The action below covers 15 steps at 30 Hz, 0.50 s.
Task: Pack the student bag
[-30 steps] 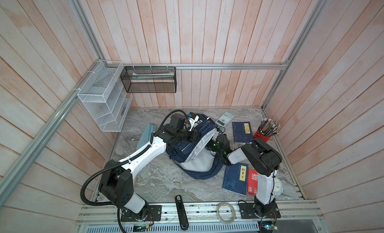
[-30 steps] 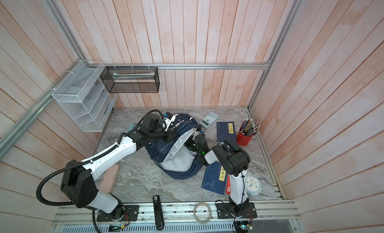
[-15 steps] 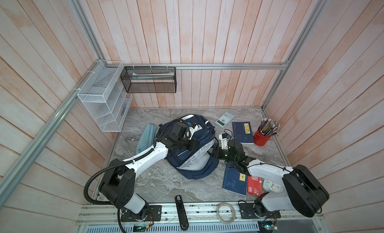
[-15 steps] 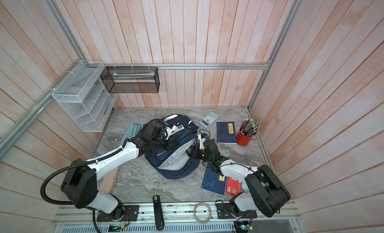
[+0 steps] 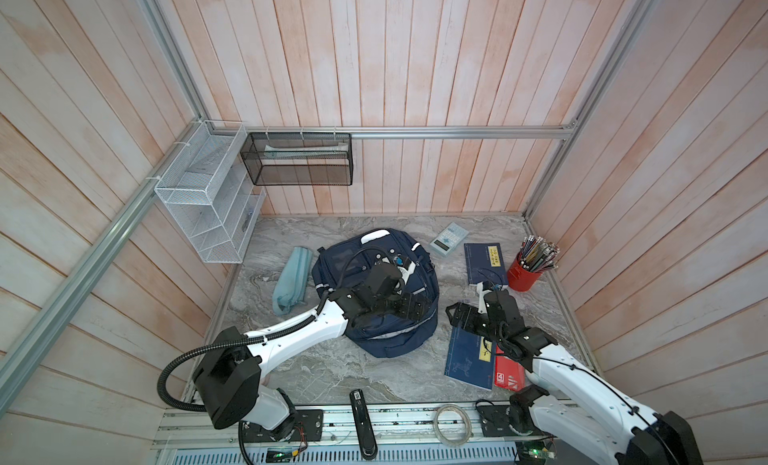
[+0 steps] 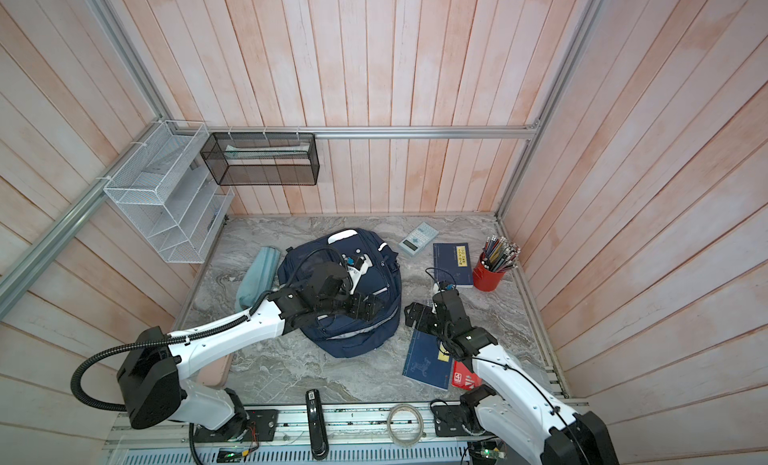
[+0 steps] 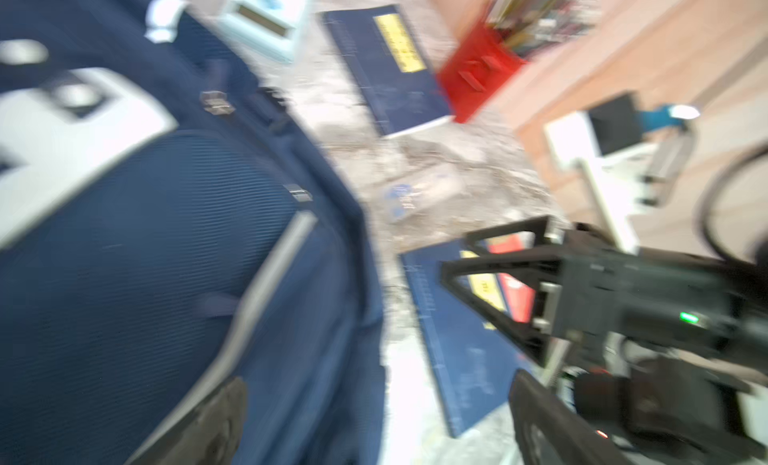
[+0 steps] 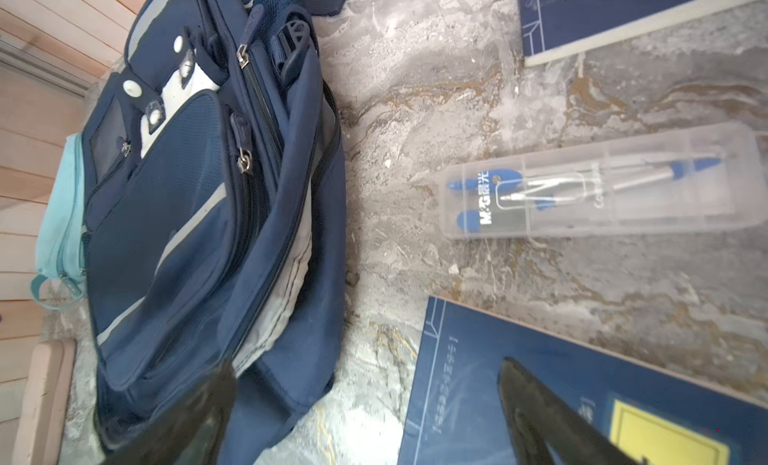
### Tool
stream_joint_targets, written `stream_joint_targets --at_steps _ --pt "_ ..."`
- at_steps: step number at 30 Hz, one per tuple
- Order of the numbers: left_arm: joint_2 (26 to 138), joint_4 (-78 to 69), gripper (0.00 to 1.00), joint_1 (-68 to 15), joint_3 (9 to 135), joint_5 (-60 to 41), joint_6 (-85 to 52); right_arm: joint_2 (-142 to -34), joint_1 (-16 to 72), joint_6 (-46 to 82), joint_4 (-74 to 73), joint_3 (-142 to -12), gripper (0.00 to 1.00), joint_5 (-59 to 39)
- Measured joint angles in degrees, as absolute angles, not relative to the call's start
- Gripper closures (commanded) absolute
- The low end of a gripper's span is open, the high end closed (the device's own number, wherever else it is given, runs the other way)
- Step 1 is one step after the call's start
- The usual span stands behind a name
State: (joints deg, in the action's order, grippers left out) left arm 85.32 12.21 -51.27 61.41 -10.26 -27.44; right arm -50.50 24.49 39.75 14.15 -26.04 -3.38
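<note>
My right gripper moves back and down onto the navy book's edge (image 5: 494, 359) beside the red book next, since my open fingers hover by the navy book's spine.
The student bag (image 5: 374, 276), navy with white patches, lies flat in the middle of the marble table in both top views (image 6: 336, 338). My left gripper (image 5: 415, 307) hovers open over the bag's right side, holding nothing. The left wrist view is blurred, with the bag (image 7: 145, 255) under its spread fingers (image 7: 199, 425). My right gripper (image 5: 457, 317) stands open just right of the bag, above a navy book (image 5: 467, 359). In the right wrist view the bag (image 8: 199, 218) lies beside one fingertip (image 8: 187, 421) and the book (image 8: 478, 380) under the other.
A clear compass case (image 8: 602, 184) lies right of the bag, between the two navy books. Calculator (image 5: 448, 239), second navy book (image 5: 485, 263) and red pencil cup (image 5: 528, 272) stand back right. Teal pencil case (image 5: 293, 280) left of the bag; red book (image 5: 509, 371), stapler (image 5: 362, 421) in front.
My left gripper has opened, let go of the bag and slid toward its front right. The raised flap has dropped flat. My right gripper has drawn back off the bag and opened wider.
</note>
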Motion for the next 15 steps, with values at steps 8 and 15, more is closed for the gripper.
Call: stream_joint_targets --at_steps 8,15 --pt "94.8 5.2 0.17 -60.6 64.4 -12.4 -35.0 -44.1 17.9 42.9 22.3 -22.7 0.05 -5.3" --pt "99.9 -1.4 0.23 -60.6 61.1 -13.4 -40.9 -46.4 13.9 44.2 25.8 -21.9 0.05 -5.0"
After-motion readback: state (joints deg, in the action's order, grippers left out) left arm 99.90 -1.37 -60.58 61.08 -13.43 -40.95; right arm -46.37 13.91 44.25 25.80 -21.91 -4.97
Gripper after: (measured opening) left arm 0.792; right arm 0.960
